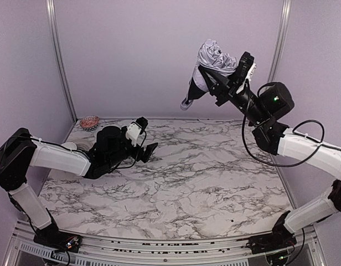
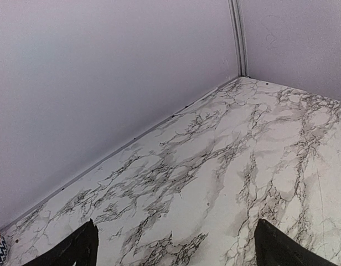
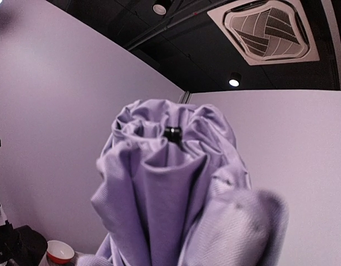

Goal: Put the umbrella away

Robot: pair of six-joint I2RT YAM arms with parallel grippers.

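I should lower my right gripper next and tilt it down to let go of the umbrella (image 1: 215, 57) on the bare middle of the tabletop. That open marble is right below it.
The umbrella (image 1: 215, 57) is folded, its pale lavender fabric bunched, and it hangs high in the air above the middle of the table. Its small block handle (image 1: 185, 103) points down and to the left. My right gripper (image 1: 223, 83) is shut on the umbrella around its bundled middle. In the right wrist view the lavender folds (image 3: 170, 188) fill the centre and lower middle of the frame with the black tip (image 3: 172, 133) among them, hiding my fingers. My left gripper (image 1: 146, 137) sits low over the marble table's left side, open, with nothing between its fingertips (image 2: 84, 244).
A small red patterned bowl (image 1: 89, 122) stands at the table's back left corner, also showing as the bowl (image 3: 60, 252) in the left wrist view. Lavender walls close the marble table (image 1: 203, 177) at the back and sides.
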